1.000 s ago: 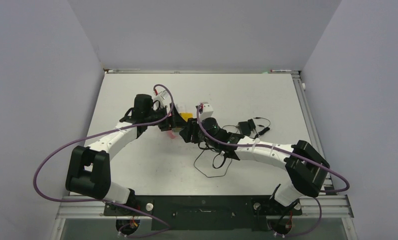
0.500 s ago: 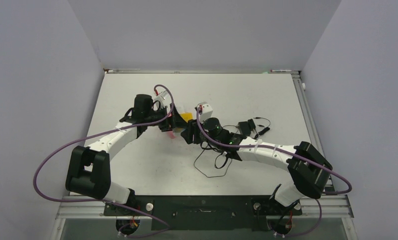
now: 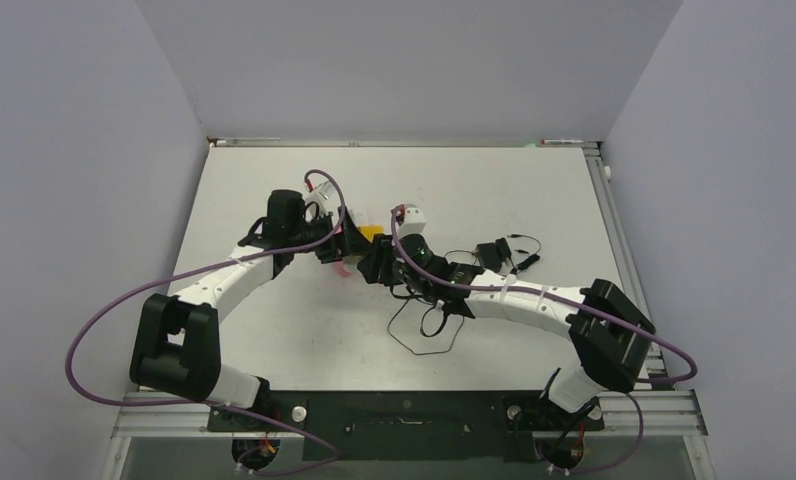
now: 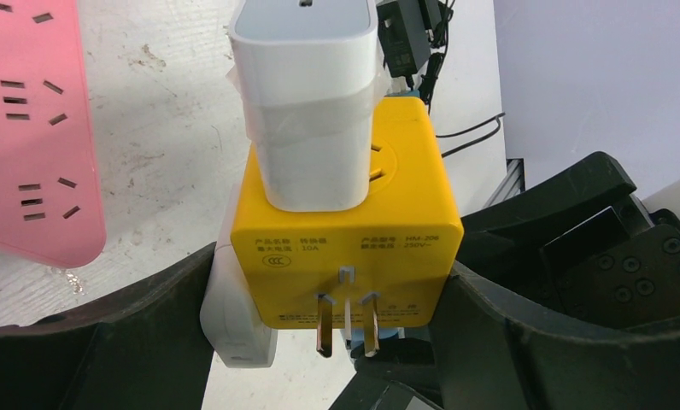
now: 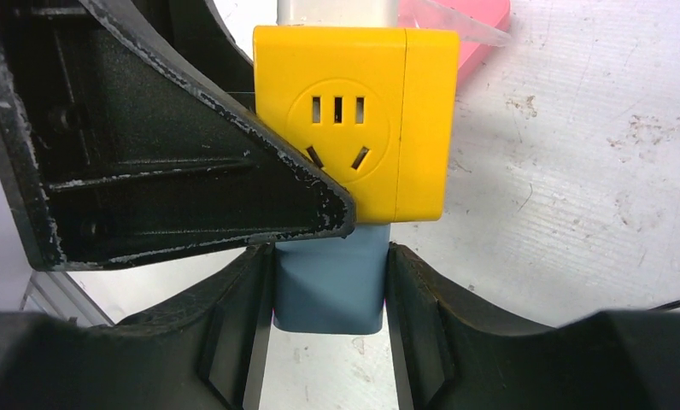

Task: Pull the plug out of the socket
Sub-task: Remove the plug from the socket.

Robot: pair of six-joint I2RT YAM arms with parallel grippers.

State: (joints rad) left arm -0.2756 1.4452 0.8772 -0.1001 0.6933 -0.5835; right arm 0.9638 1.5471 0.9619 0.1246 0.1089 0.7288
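Next, my right gripper pulls off the socket, rightward in the top view, and down to release, as the tabletop by the black adapter (image 3: 462, 259) lies below, that way.
A yellow cube socket (image 4: 345, 231) sits between my left gripper's (image 4: 332, 342) fingers, its metal prongs pointing at the camera. A white plug (image 4: 307, 102) is seated in its far face. A second white plug (image 4: 234, 316) on its left side presses against my left finger (image 4: 106, 342). My right gripper (image 5: 330, 342) is shut on a blue-grey plug (image 5: 330, 286), which is still seated in the yellow socket (image 5: 354, 120). In the top view both grippers meet at the socket (image 3: 373, 234) at mid-table, the left gripper (image 3: 346, 243) to its left and the right gripper (image 3: 377, 262) just below it.
A pink power strip (image 4: 29, 128) lies flat on the table beside the socket; it also shows in the right wrist view (image 5: 473, 26). A black adapter with thin cables (image 3: 494, 255) lies to the right. A black cable loop (image 3: 424, 330) lies under the right arm.
My right gripper has barely moved. The left arm has barely moved.
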